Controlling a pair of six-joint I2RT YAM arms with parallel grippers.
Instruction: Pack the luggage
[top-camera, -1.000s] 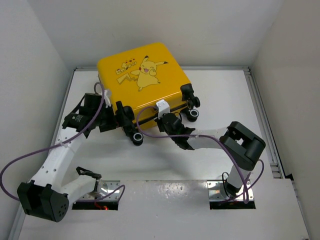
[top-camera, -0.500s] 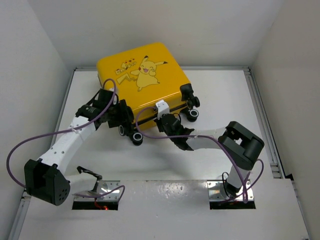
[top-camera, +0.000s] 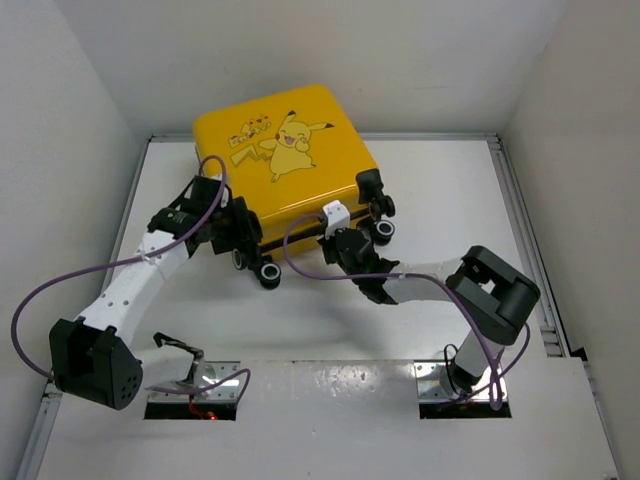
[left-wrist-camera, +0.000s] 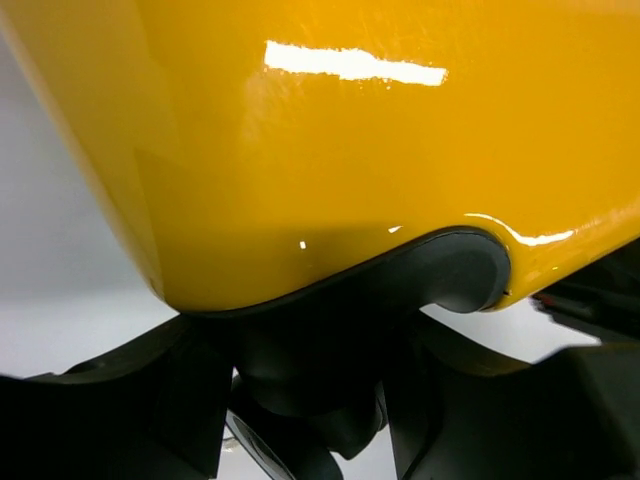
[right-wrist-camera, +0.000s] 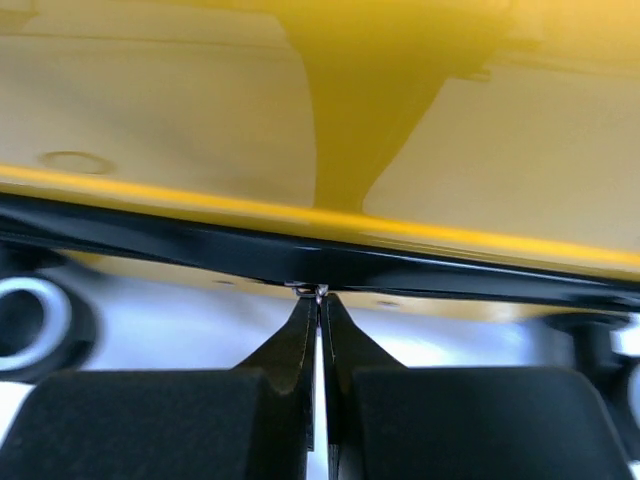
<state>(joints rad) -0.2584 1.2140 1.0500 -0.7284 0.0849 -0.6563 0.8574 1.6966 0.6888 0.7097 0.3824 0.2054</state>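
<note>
The case sits slanted, so my left gripper needs to go left in the top view toward the bare table strip (top-camera: 168, 165) next and release the wheel mount.
The luggage (top-camera: 290, 165) is a yellow hard-shell case lying flat and closed at the back of the table, cartoon side up. My left gripper (top-camera: 243, 234) is at its near left corner. In the left wrist view its fingers (left-wrist-camera: 150, 400) flank the black wheel mount (left-wrist-camera: 330, 340) under the yellow shell (left-wrist-camera: 350, 150) and press on both sides. My right gripper (top-camera: 338, 236) is at the middle of the near side. Its tips (right-wrist-camera: 320, 296) are pinched on a small metal zipper pull (right-wrist-camera: 318, 291) at the black zipper seam (right-wrist-camera: 420, 268).
Black wheels (top-camera: 268, 276) (top-camera: 383, 230) stick out toward me on the near side. White walls close in behind and on both sides. A metal rail (top-camera: 522, 230) runs along the table's right edge. Purple cables loop off both arms.
My left gripper reached in to the corner wheel mount and its fingers closed onto it. The case turned slightly, its near wheels shifting. The right gripper stayed pinched at the seam.
</note>
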